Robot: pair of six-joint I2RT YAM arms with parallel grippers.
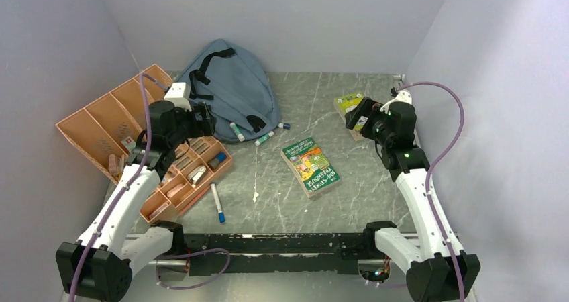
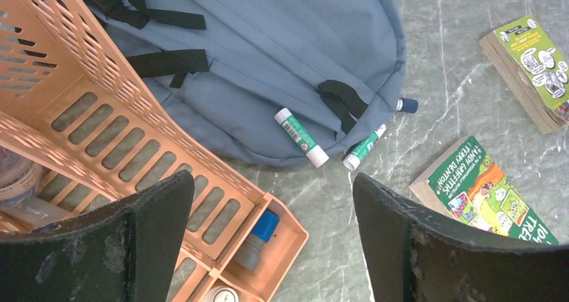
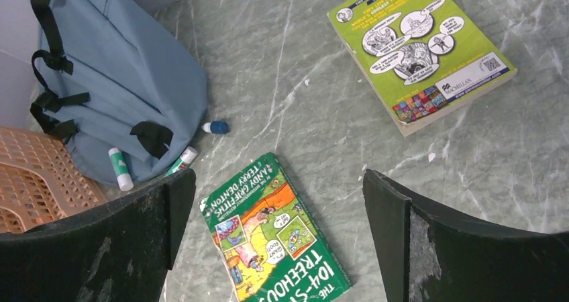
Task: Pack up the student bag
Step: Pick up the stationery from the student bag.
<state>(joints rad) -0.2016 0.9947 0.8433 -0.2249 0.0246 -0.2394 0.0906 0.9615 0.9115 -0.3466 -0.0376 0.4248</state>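
Next, my right gripper crosses to the left in the top view and lowers around the green-and-white glue stick nearer the tray, which lies below it.
The grey-blue student bag lies flat at the back left, its black straps showing. Two green-and-white glue sticks and a blue-capped marker rest against its near edge. A green book lies mid-table, and a yellow-green book at the back right. My left gripper hangs open and empty over the small tray's corner, just short of the bag. My right gripper is open and empty, raised between the two books.
A small orange compartment tray holds several small items, among them a blue-capped one. A larger slotted orange tray leans at the left wall. A blue marker lies loose near the front. Walls close in on the left, back and right.
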